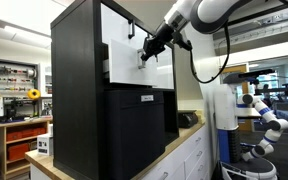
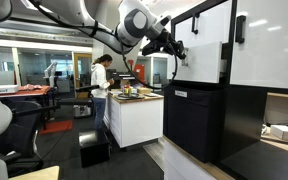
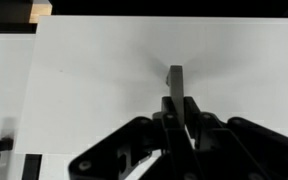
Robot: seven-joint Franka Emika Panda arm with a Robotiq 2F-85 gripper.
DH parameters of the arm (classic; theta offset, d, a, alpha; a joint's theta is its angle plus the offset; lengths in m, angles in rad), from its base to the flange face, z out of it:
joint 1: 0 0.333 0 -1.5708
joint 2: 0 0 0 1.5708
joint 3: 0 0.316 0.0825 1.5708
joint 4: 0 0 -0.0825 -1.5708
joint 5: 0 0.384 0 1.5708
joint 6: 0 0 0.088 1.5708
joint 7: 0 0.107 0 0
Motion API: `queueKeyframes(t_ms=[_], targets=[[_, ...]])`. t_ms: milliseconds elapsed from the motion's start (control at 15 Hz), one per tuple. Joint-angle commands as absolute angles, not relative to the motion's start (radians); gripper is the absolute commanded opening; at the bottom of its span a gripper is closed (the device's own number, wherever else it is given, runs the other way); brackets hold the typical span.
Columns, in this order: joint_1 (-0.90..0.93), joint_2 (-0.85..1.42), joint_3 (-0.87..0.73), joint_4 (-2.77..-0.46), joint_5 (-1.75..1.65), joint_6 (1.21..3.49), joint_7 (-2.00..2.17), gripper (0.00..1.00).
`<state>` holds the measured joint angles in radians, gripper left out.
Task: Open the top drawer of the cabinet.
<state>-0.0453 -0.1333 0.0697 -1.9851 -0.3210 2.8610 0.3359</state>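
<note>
The gripper's fingers are closed on the grey bar handle [image 1: 141,62] at the drawer front, so the gripper will next pull it back, away from the cabinet [image 1: 79,100], and then let go of it.
The cabinet [image 1: 79,100] is tall and black, with white fronts in its upper half; it also shows in the other exterior view [image 2: 199,125]. The top drawer [image 1: 124,68] [image 2: 204,65] is the lower white front, just above the black section. In the wrist view its flat white face [image 3: 94,80] fills the frame, with the grey bar handle [image 3: 175,75] upright in the middle. My gripper [image 1: 146,55] [image 2: 176,55] [image 3: 174,105] is at the drawer front, its fingers shut on the handle. The drawer stands slightly out from the cabinet.
The cabinet stands on a white counter [image 1: 184,140]. A person [image 2: 101,75] stands by a white island [image 2: 134,120] with items on it. Another white robot arm [image 1: 264,115] is beyond the counter. The uppermost white front [image 2: 199,25] lies just above my gripper.
</note>
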Motion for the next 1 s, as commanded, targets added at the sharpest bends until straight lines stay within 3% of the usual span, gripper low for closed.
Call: queueKeyframes(t_ms=[0,933], targets=[[-0.079,-0.272,0.073,-2.156,-0.388,2.855,0.421,0.08],[-0.166,-0.601,0.148,-2.465,-0.340,2.794,0.476,0.08]])
